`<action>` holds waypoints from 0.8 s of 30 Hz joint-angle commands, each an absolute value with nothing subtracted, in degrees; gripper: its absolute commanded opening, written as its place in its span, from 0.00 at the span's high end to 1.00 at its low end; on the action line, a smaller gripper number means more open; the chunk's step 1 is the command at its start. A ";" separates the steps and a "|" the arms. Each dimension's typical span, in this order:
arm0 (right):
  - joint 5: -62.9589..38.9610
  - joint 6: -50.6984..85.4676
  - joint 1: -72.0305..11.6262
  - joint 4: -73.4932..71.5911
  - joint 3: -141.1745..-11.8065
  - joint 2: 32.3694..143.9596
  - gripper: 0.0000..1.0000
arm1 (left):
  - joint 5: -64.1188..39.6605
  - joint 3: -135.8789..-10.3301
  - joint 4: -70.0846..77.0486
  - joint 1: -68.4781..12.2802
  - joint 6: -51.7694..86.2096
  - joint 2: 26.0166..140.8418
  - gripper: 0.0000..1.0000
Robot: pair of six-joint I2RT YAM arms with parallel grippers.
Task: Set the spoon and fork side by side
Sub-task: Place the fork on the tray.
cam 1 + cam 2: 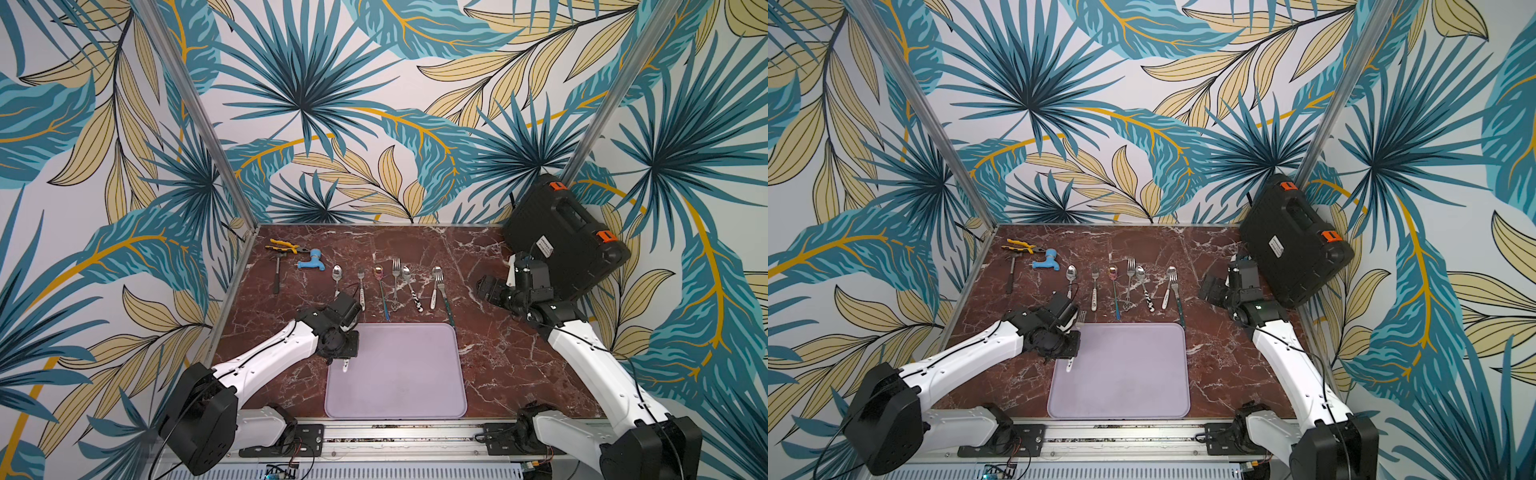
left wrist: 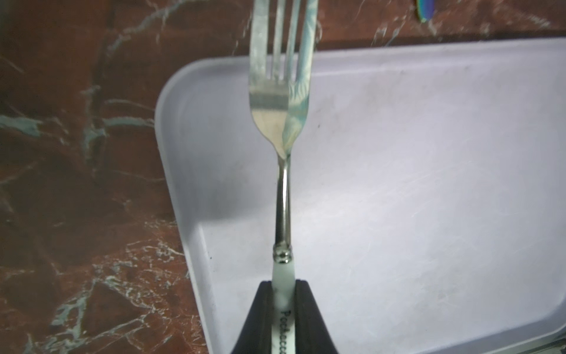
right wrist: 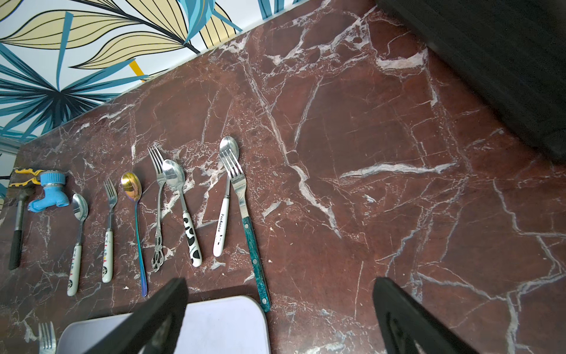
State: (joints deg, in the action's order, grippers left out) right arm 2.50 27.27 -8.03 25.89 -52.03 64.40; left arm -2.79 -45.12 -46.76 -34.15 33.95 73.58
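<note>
The fork's teeth overhang the tray's far rim. Next I should draw my left gripper back and down and release the fork on the tray's bottom, which lies below it.
My left gripper (image 2: 283,285) is shut on the white handle of a steel fork (image 2: 280,101). It holds the fork above the far left corner of the lilac tray (image 2: 428,184), tines pointing away towards the back. In a top view the fork's handle end (image 1: 345,365) pokes out below the left gripper (image 1: 345,355). A spoon (image 3: 221,230) with a matching lettered white handle lies in the cutlery row, its bowl under a teal-handled fork (image 3: 254,251). Over the marble near the black case, my right gripper (image 3: 280,306) stands wide open and empty.
Beyond the tray (image 1: 395,374) lies a row of several spoons and forks (image 1: 395,282). Pliers (image 1: 282,246), a hammer (image 1: 276,276) and a blue plastic tap (image 1: 309,261) sit at the back left. A black case (image 1: 569,237) leans in the back right corner.
</note>
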 commanded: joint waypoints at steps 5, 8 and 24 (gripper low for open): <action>1.64 27.66 -8.09 24.26 -50.54 64.50 0.01 | -3.17 -40.42 -41.78 -34.63 36.33 73.08 1.00; 1.68 27.59 -8.09 24.46 -50.51 64.60 0.00 | -3.80 -39.25 -40.54 -35.13 36.72 74.20 1.00; 2.24 27.41 -8.10 24.87 -50.41 64.69 0.00 | -3.19 -34.06 -40.35 -37.53 39.13 72.46 1.00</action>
State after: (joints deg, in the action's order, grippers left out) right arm 2.11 27.27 -8.03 25.32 -51.46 64.47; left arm -3.88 -35.00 -41.06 -37.36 38.39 73.28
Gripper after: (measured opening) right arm 0.994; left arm 0.143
